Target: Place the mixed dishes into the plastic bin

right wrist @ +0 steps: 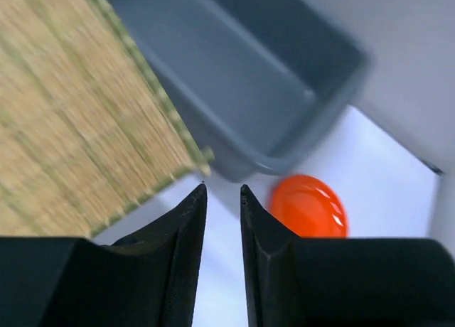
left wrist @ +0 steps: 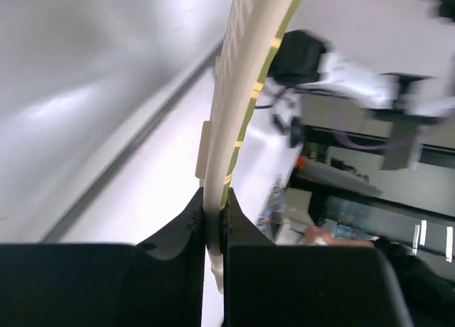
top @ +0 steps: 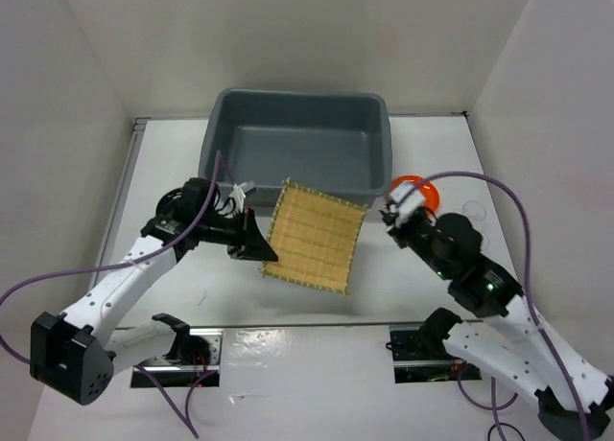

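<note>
The mat (top: 315, 235) still hangs outside the bin, so the left gripper will next carry it outward over the bin's near rim, then down onto the bin's empty bottom, and let it go.
My left gripper (top: 257, 245) is shut on the left edge of the square tan bamboo mat (top: 315, 235) and holds it lifted and tilted just in front of the grey plastic bin (top: 297, 96). In the left wrist view the mat (left wrist: 242, 92) runs edge-on between my fingers (left wrist: 188, 227). My right gripper (top: 391, 211) is slightly open and empty, beside the mat's right corner. The orange plate (top: 422, 186) lies on the table by the bin's right front corner. A faint clear glass cup (top: 473, 210) stands to its right. The black plate is partly in view behind my left arm.
The right wrist view shows the mat (right wrist: 64, 114) at the left, the bin (right wrist: 213, 64) ahead, the orange plate (right wrist: 308, 206) to the right of my gripper (right wrist: 222, 192). White walls enclose the table on three sides. Purple cables loop from both arms.
</note>
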